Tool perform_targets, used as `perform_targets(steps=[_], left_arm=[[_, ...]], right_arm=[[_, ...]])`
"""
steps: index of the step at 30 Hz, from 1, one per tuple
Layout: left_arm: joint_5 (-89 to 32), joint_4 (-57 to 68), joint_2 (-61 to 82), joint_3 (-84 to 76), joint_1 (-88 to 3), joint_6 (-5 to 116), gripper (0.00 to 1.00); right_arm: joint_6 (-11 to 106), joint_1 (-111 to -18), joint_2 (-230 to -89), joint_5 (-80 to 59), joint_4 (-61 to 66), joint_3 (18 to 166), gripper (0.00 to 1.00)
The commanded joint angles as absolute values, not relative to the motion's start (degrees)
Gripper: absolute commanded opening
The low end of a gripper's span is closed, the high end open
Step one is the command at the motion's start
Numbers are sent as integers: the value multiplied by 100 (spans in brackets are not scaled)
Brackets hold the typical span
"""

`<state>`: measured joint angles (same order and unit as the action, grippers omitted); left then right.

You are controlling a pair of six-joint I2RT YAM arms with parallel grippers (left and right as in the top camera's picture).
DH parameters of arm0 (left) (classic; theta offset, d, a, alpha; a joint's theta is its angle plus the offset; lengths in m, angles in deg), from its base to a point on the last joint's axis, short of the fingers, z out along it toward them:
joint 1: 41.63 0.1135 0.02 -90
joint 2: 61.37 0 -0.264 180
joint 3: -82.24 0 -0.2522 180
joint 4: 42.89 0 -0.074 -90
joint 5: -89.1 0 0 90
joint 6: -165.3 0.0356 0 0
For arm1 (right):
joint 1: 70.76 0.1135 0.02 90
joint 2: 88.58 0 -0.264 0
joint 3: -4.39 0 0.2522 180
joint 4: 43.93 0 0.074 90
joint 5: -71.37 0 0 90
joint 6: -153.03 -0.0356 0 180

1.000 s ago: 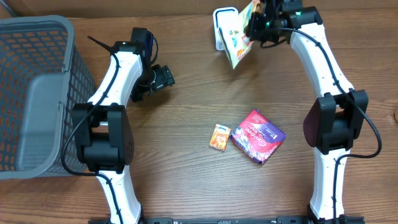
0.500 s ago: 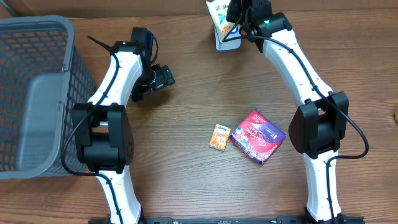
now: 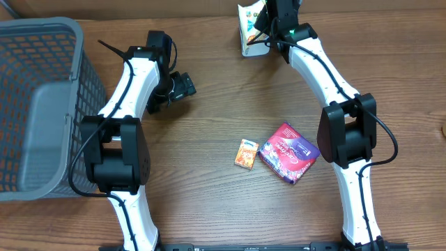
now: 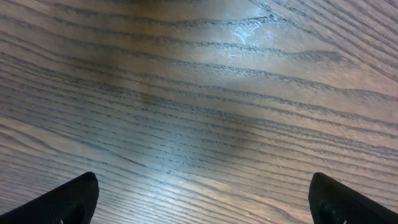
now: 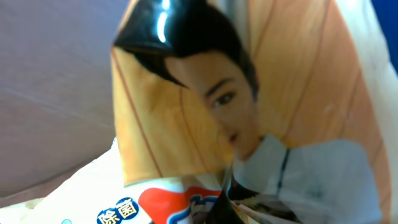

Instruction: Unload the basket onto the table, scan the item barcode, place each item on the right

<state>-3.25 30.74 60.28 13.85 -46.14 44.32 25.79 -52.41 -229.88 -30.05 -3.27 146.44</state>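
The packet is held in my right gripper at the white device (image 3: 254,47) by the top edge of the overhead view. My right gripper will next swing to the right in that view and back, carrying the packet away from the white device before letting it go.
My right gripper (image 3: 267,15) is shut on a packet (image 3: 248,17) of germ-removing cleaning product, orange and white, at the table's far edge in the overhead view. The packet hangs over a white box-like device (image 3: 254,47), most of which it hides. In the right wrist view the packet (image 5: 249,106), printed with a face, fills the frame and hides my fingers. My left gripper (image 3: 185,86) stands open above bare wood at the left. Its two black fingertips (image 4: 68,200) sit wide apart at the bottom corners of the left wrist view, with nothing between them.
A small orange sachet (image 3: 246,153) and a purple packet (image 3: 289,152) lie side by side mid-table. A grey mesh basket (image 3: 70,42) takes up the left edge.
My right arm has swung left along the far edge, carrying the packet over the white device. The left arm has stayed still.
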Motion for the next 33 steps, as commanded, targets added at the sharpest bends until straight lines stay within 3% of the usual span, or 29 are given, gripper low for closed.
perform_targets(steps=[1, 11, 24, 33], left_arm=[[-330, 3059, 6013, 1404, -4636, 4487, 100], [-330, 3059, 6013, 1404, -4638, 4487, 100], [-330, 3059, 6013, 1404, -4636, 4487, 100], [-330, 3059, 6013, 1404, -4636, 4487, 100]], right_arm=[[2507, -5250, -22826, -3101, -458, 14762, 4], [2483, -5906, -21912, -3103, 403, 14954, 4], [2405, -8284, -21290, -3123, 2577, 14814, 4], [3397, -9733, -21290, -3037, 2121, 13627, 4]])
